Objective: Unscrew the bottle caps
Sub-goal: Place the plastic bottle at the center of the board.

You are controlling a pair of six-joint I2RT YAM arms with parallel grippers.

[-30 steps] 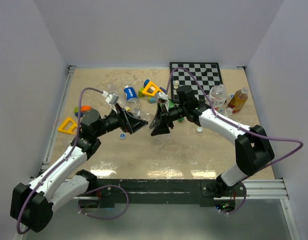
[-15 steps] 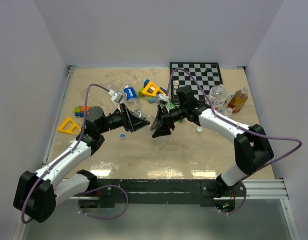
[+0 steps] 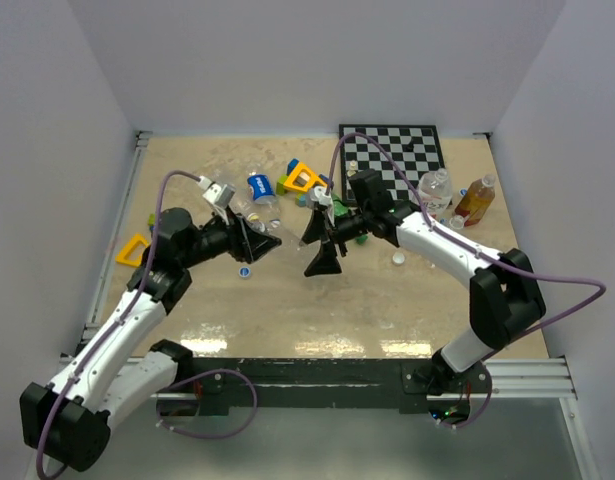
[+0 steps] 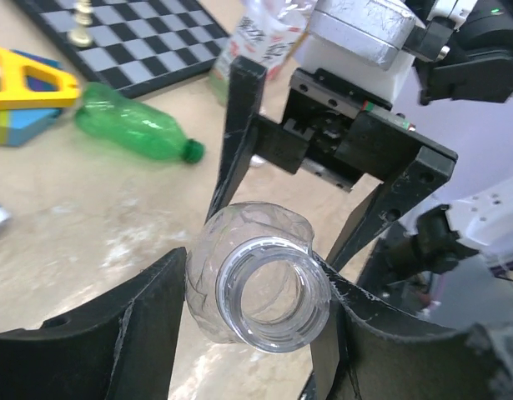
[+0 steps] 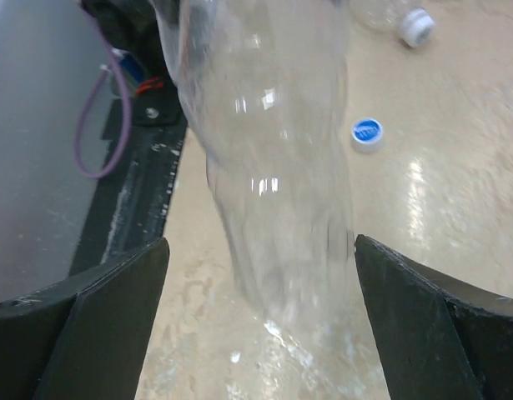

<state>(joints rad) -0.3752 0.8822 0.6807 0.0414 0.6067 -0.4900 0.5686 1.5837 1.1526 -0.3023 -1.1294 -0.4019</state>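
The bottle's opening is capless, so next my left gripper will swing left in the top view, tip downward and lower the bottle onto the tabletop to release it.
A clear plastic bottle (image 4: 239, 258) hangs above the table with my left gripper (image 4: 252, 283) shut on its shoulder. Its threaded mouth (image 4: 269, 287) faces the left wrist camera and carries no cap. The bottle's body (image 5: 273, 150) reaches across to my right gripper (image 5: 260, 246), which stands wide open around the bottle's far end, both fingers apart from it. In the top view the two grippers (image 3: 265, 240) (image 3: 320, 243) face each other at mid table. A loose blue cap (image 5: 368, 133) (image 3: 245, 271) lies on the table, and a white cap (image 3: 398, 258) lies right of the right gripper.
A green bottle (image 4: 135, 125) with a green cap (image 4: 192, 151) lies behind the grippers. A blue-labelled bottle (image 3: 259, 190), toy blocks (image 3: 302, 180) and a chessboard (image 3: 392, 150) sit at the back. Two more bottles (image 3: 435, 188) (image 3: 475, 200) stand at the right; a yellow triangle (image 3: 134, 250) lies at the left.
My left gripper closed on the bottle's shoulder. My right gripper then opened wide and let go of the bottle. The left arm has drawn back a little to the left.
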